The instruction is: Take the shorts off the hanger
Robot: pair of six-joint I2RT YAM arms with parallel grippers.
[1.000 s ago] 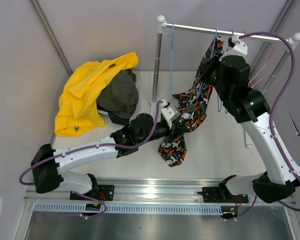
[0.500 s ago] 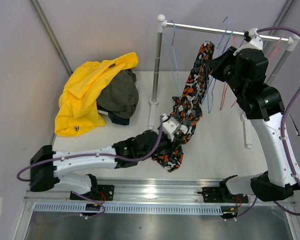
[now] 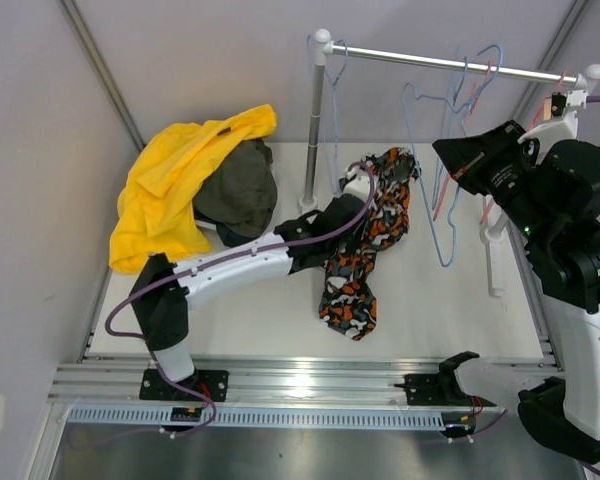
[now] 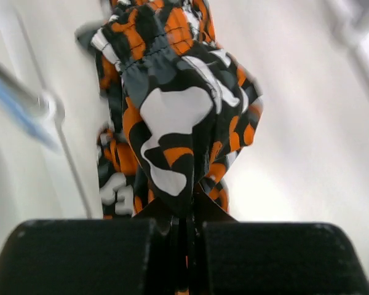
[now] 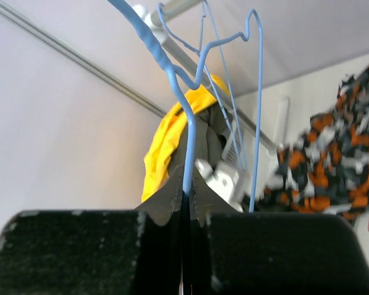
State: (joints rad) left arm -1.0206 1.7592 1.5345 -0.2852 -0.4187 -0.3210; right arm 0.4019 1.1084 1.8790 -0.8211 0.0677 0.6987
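Note:
I will next move my right gripper outward and down, slightly to the left in the top view, then let go of the hanger's wire there, as the blue hanger is already bare.
My left gripper (image 3: 370, 188) is shut on the orange-black-white camouflage shorts (image 3: 352, 270), which hang from it down to the table, off the hanger. In the left wrist view the jaws (image 4: 186, 216) pinch a fold of the shorts (image 4: 172, 110). My right gripper (image 3: 442, 150) is shut on the wire of a bare blue hanger (image 3: 447, 260) below the rail (image 3: 450, 63). The right wrist view shows the wire (image 5: 187, 141) between the closed fingertips. Yellow shorts (image 3: 170, 190), olive shorts (image 3: 242, 185) and a dark navy pair (image 3: 242, 238) lie piled at the left. Grey shorts are not visible.
The rack's left post (image 3: 315, 130) stands just behind my left gripper. Several more empty wire hangers, blue and pink (image 3: 480, 80), hang on the rail near the right post (image 3: 592, 75). The metal rail of the arm bases (image 3: 300, 385) runs along the near edge.
The camouflage shorts have come off the hanger. My left gripper carried them down and back toward the left post. My right arm swung right, taking the bare blue hanger with it.

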